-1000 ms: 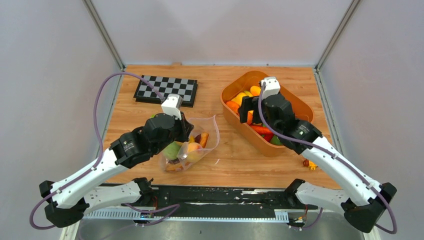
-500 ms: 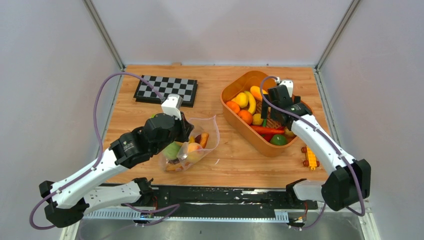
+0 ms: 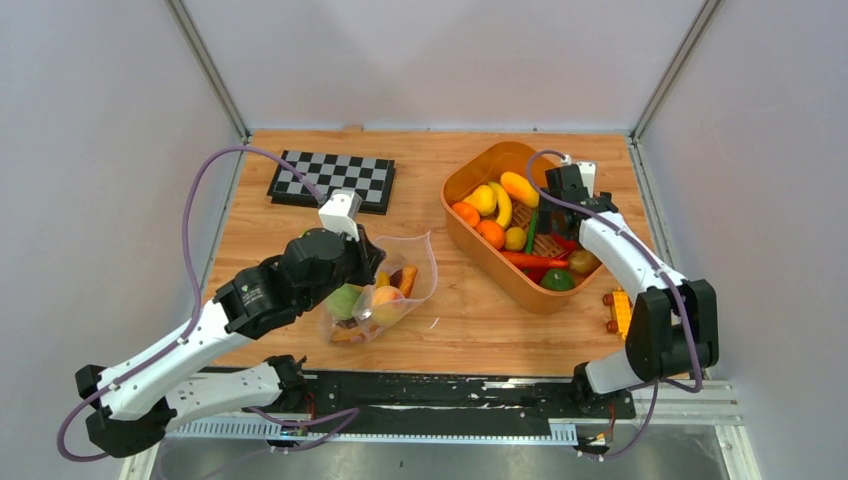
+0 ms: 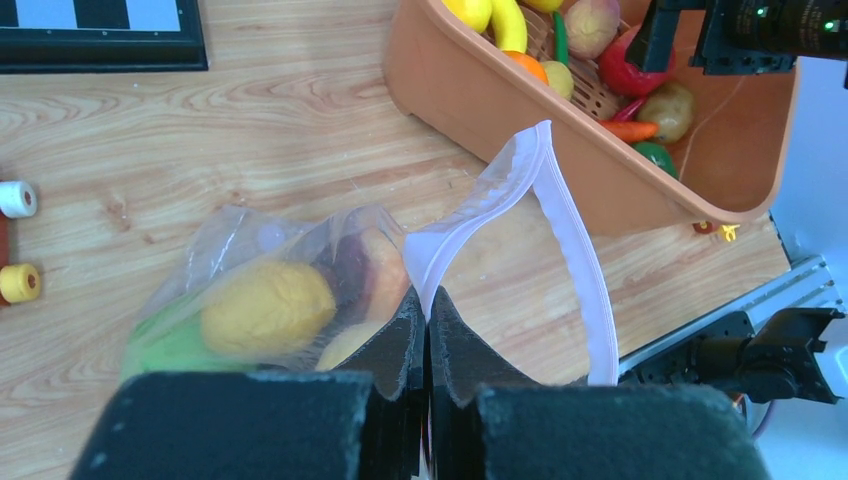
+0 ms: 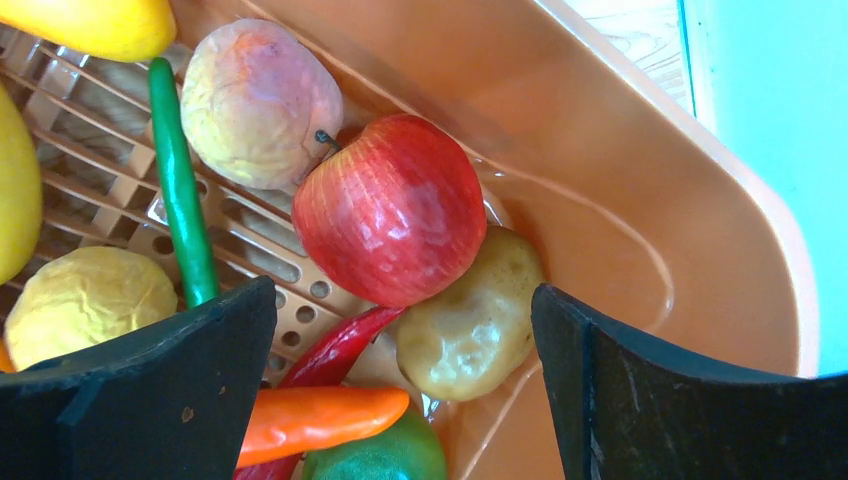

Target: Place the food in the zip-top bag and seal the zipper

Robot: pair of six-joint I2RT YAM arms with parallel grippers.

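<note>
The red apple (image 3: 566,243) (image 5: 390,220) already lies below, in the gap between my fingers, so my open right gripper will come down over it and close on its round sides.
The clear zip-top bag (image 3: 385,290) lies left of the tub, its mouth standing open. Inside are a peach (image 3: 388,298), a green fruit (image 3: 345,300) and a maroon slice (image 3: 405,277). My left gripper (image 3: 371,266) is shut on the bag's mouth edge (image 4: 428,300), where the whitish zipper (image 4: 575,250) loops up and open. A yellow fruit (image 4: 265,308) shows through the plastic. My right gripper (image 3: 566,200) is open and empty, low inside the orange tub (image 3: 448,195). Between its fingers (image 5: 405,300) lie a red apple (image 5: 390,220) and a potato (image 5: 470,325).
The tub (image 5: 650,230) holds several more toy foods: peach (image 5: 255,100), green bean (image 5: 180,190), orange pepper (image 5: 310,420), bananas (image 3: 490,198). A checkerboard (image 3: 333,180) lies far left. Wheeled block toys (image 3: 620,315) sit right of the tub; others (image 4: 15,240) lie left of the bag.
My right arm swung from the tub's left-centre to its far right side and folded its elbow back. The left gripper and bag have stayed put.
</note>
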